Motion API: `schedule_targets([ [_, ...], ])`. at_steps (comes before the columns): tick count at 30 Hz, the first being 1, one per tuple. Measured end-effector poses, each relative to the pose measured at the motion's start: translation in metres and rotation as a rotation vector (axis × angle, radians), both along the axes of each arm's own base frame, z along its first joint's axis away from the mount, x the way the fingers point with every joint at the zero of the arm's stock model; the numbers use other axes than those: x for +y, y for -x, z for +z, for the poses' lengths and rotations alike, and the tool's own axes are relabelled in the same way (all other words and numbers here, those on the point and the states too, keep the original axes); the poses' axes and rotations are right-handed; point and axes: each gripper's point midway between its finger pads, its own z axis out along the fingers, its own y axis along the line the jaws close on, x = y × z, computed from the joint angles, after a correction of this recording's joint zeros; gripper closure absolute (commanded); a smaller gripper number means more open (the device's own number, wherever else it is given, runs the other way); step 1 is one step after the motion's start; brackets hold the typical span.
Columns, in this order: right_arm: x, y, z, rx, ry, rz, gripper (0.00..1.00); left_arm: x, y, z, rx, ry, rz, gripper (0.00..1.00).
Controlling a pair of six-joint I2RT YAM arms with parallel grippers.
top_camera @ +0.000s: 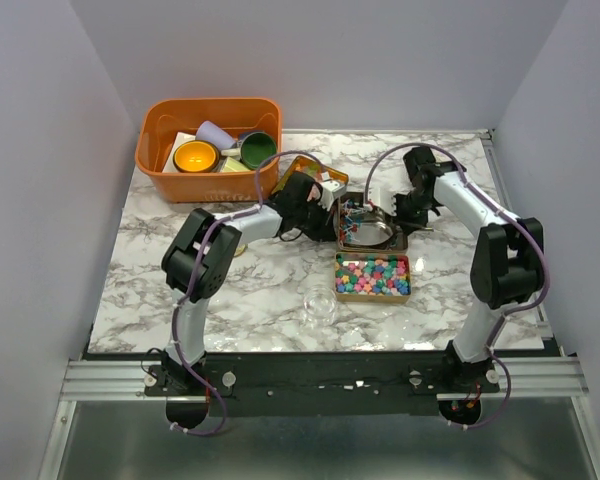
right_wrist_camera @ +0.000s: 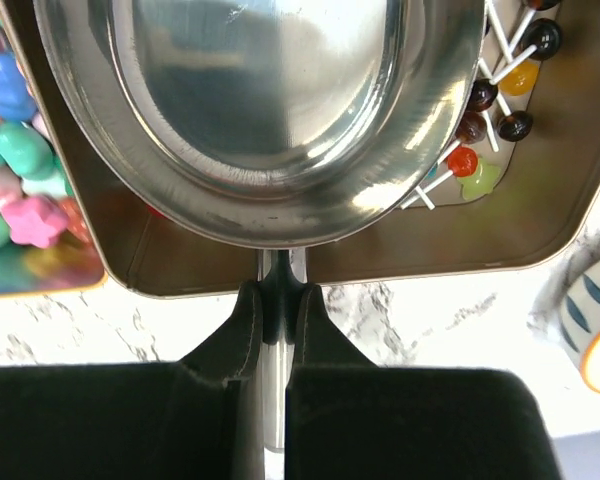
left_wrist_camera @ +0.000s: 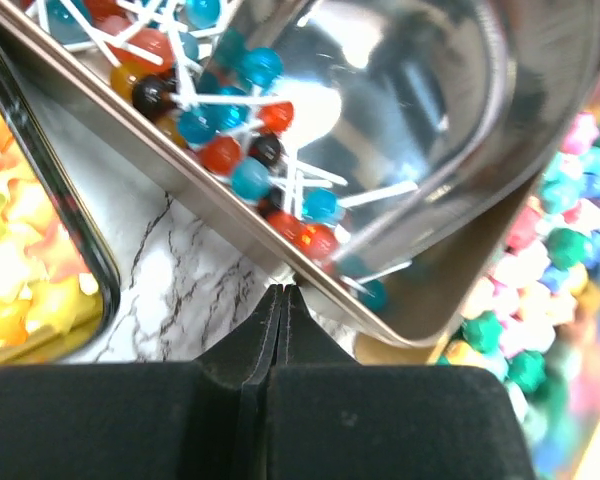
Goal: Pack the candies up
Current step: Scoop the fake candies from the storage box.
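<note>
I will push the scoop [top_camera: 372, 230] with my right gripper next toward the lollipops by my left gripper and then let go of the handle, because the bowl is already in the lollipop box, where the scoop can rest.
Three open tins of candies stand mid-table. Bright star candies [top_camera: 372, 277] [left_wrist_camera: 565, 260] [right_wrist_camera: 10, 170] fill the near tin. Pastel yellow and orange candies [left_wrist_camera: 15, 290] fill a gold tin on the left. Small red, blue and dark lollipop candies [left_wrist_camera: 230, 130] [right_wrist_camera: 500, 110] lie in the middle tin [top_camera: 344, 240] [right_wrist_camera: 430, 255]. My right gripper [top_camera: 400, 212] [right_wrist_camera: 278, 300] is shut on the handle of a steel scoop [top_camera: 372, 230] [right_wrist_camera: 270, 110], whose bowl, with a few lollipops in it, is inside the middle tin. My left gripper [top_camera: 325, 205] [left_wrist_camera: 283, 292] is shut on nothing, its tip at that tin's rim [left_wrist_camera: 180, 185].
An orange bin [top_camera: 155, 170] with cups and a gold bowl stands at the back left. A small clear cup [top_camera: 320, 308] sits near the front, left of the bright candies. A white and blue striped object [right_wrist_camera: 592, 320] shows at the right edge of the right wrist view.
</note>
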Motion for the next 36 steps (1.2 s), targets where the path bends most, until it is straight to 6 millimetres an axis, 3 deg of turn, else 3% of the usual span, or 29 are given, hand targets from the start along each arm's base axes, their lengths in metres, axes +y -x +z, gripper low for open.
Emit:
schedule_targets([
  [7,0.008,-0.001,0.001,0.012,-0.150,-0.045,0.99,0.012,0.002,0.028,-0.003,0.009,-0.046,1.00],
  [11,0.026,-0.003,0.001,-0.009,-0.257,-0.029,0.99,0.017,0.003,0.049,-0.024,0.021,-0.076,0.99],
  [15,0.031,-0.003,0.001,-0.038,-0.310,-0.035,0.99,0.028,0.009,0.066,-0.038,0.021,-0.097,0.96],
  [18,0.032,-0.004,0.002,-0.048,-0.336,-0.043,0.99,0.032,0.013,0.072,-0.041,0.020,-0.108,0.91],
  [25,0.032,-0.004,0.003,-0.075,-0.399,-0.065,0.99,0.039,0.020,0.076,-0.038,-0.001,-0.127,0.62],
  [30,0.032,-0.002,0.005,-0.099,-0.427,-0.072,0.99,0.054,0.025,0.090,-0.068,-0.029,-0.140,0.58],
  [36,0.030,0.001,0.006,-0.110,-0.433,-0.120,0.99,0.077,0.013,0.104,-0.097,-0.046,-0.095,0.58],
])
